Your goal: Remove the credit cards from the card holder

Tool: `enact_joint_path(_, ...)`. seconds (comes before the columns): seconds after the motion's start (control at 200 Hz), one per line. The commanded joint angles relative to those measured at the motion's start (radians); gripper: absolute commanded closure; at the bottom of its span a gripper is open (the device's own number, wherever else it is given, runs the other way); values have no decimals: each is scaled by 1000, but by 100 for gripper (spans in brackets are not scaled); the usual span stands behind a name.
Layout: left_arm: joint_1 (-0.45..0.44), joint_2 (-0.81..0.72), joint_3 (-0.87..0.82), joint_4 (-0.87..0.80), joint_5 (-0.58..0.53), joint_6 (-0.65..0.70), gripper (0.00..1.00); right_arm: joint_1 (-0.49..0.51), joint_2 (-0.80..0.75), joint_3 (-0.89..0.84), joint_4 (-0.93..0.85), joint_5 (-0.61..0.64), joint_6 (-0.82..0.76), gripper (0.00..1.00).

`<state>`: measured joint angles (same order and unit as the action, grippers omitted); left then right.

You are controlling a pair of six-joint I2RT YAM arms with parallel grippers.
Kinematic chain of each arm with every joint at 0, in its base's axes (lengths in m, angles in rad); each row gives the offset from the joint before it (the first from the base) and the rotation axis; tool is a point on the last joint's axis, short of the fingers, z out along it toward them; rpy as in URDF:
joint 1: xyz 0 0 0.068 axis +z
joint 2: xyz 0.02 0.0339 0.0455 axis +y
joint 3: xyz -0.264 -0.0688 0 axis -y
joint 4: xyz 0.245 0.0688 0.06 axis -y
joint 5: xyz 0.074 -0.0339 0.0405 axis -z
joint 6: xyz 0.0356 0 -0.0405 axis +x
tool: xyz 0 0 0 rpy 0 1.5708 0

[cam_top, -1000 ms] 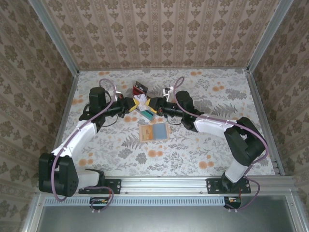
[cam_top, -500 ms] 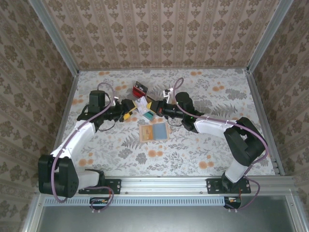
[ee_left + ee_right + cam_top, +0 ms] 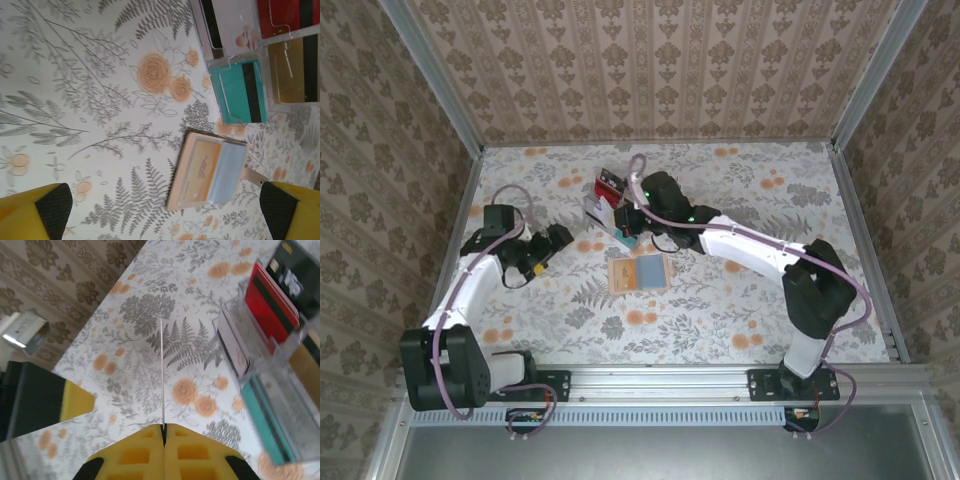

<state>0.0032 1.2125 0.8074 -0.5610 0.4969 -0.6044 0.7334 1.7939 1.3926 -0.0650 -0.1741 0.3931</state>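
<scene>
My right gripper will next turn, move down to the stand's white-card slot (image 3: 596, 212) (image 3: 234, 339) below it and let go of the thin card, since another white card stands in that slot.
The tan card holder (image 3: 640, 272) lies open and flat on the table, with an orange-yellow credit card (image 3: 201, 167) tucked beside its blue-grey pocket (image 3: 230, 169). My right gripper (image 3: 608, 213) is shut on a thin white credit card (image 3: 592, 210), held above the table behind the holder. In the right wrist view that card (image 3: 162, 375) shows edge-on, rising from the shut right gripper (image 3: 164, 429). My left gripper (image 3: 560, 238) is open and holds nothing, left of the holder. In its own wrist view the left gripper (image 3: 160, 220) has its fingers (image 3: 35, 215) far apart.
A clear tiered stand (image 3: 280, 370) sits just behind the holder with a red-and-black card (image 3: 608, 184), a teal card (image 3: 240, 92), a gold card (image 3: 292, 70) and a white card (image 3: 232, 25) in its slots. Patterned walls close in the table's back and sides.
The left gripper opened, let go of the card and drew back to the left. The right gripper shut on the card and carried it left and toward the back, over the stand.
</scene>
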Motion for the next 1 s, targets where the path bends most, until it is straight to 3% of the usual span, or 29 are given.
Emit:
enact_joint_path(0.0, 27, -42, -4, -63, -20, 72, 0, 24, 96, 104, -144, 110, -236, 100)
enact_joint_path(0.49, 40, -59, -31, -18, 38, 66, 0, 43, 385, 414, -153, 244, -528, 100)
enact_joint_path(0.995, 41, -48, -42, -3, 55, 63, 0, 43, 534, 568, -188, 311, -573, 100)
